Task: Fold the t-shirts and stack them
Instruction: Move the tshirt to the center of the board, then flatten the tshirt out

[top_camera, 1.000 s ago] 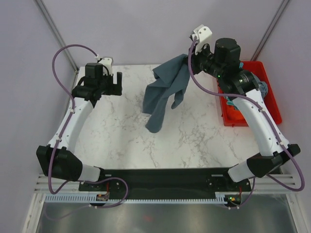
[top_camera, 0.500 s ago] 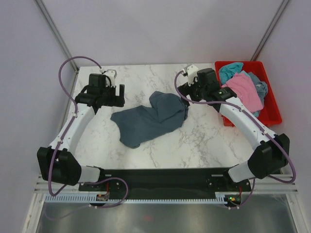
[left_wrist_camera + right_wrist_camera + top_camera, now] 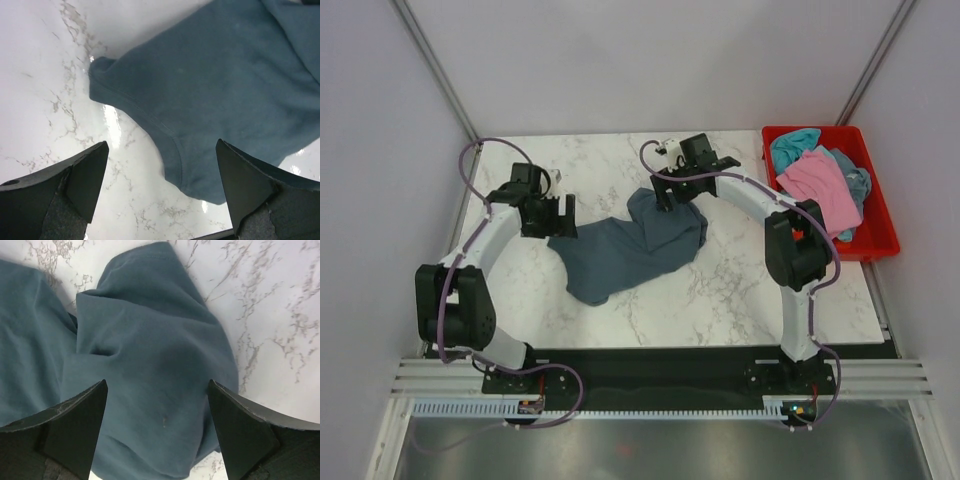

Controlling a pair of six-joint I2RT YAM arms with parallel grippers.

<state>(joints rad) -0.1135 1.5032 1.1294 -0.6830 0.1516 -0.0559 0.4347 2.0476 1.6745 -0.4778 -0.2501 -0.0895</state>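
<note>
The left gripper lowers its open fingers around the far corner of the t-shirt's hemmed edge (image 3: 556,241) (image 3: 107,80) next. That corner lies below and sticks out onto bare marble.
A dark slate-blue t-shirt (image 3: 625,248) lies crumpled in the middle of the marble table. My left gripper (image 3: 558,217) hovers open at its left edge. In the left wrist view the t-shirt's (image 3: 215,85) hemmed edge runs between the wide-spread jaws of the left gripper (image 3: 160,150), above the cloth. My right gripper (image 3: 666,196) is open over the bunched far end. In the right wrist view the t-shirt's (image 3: 150,340) folds fill the gap of the right gripper (image 3: 157,385). A pink t-shirt (image 3: 817,182) and a teal t-shirt (image 3: 794,141) lie in the bin.
A red plastic bin (image 3: 883,215) stands at the table's back right corner. Bare marble table (image 3: 720,295) shows in front of and to the right of the blue shirt. Lilac walls close in the table on three sides.
The blue shirt hung from my shut right gripper, then dropped onto the table as the gripper opened. Both grippers have since moved in over the shirt's ends.
</note>
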